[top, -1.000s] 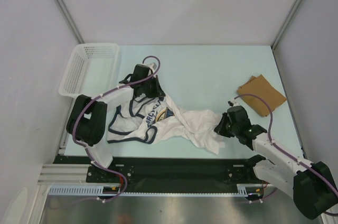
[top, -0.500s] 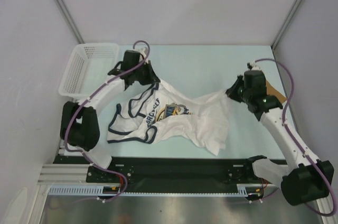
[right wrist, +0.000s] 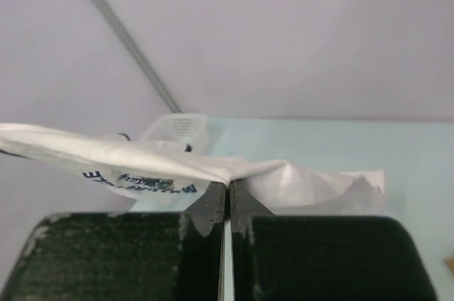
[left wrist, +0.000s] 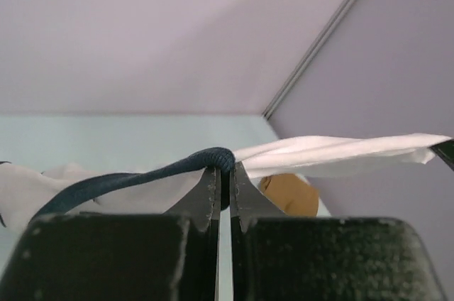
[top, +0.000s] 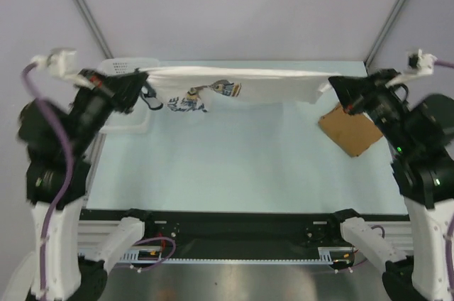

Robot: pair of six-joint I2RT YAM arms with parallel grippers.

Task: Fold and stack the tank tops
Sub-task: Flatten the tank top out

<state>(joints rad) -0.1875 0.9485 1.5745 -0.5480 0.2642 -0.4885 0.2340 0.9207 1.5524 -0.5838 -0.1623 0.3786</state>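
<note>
The white tank top hangs stretched above open table, so I should lower my left gripper outward toward the table's far edge to release.
The white tank top (top: 234, 77) with navy trim and a blue-and-yellow print hangs stretched in the air between both arms, well above the table. My left gripper (top: 142, 86) is shut on its navy-trimmed edge (left wrist: 177, 168) at the left end. At the right end my right gripper (top: 335, 88) is shut on the white cloth (right wrist: 213, 166). The tan-brown tank top (top: 351, 129) lies folded on the table at the right, below the right arm; a bit of it shows past the left fingers (left wrist: 287, 194).
A white lattice basket (top: 120, 99) stands at the table's back left, partly hidden behind the left arm, and also shows in the right wrist view (right wrist: 177, 130). Grey walls close in the back and both sides. The light blue table (top: 234, 166) lies below.
Both arms have risen and spread apart, lifting the white tank top off the table and pulling it taut in the air. The right gripper shut on the cloth.
</note>
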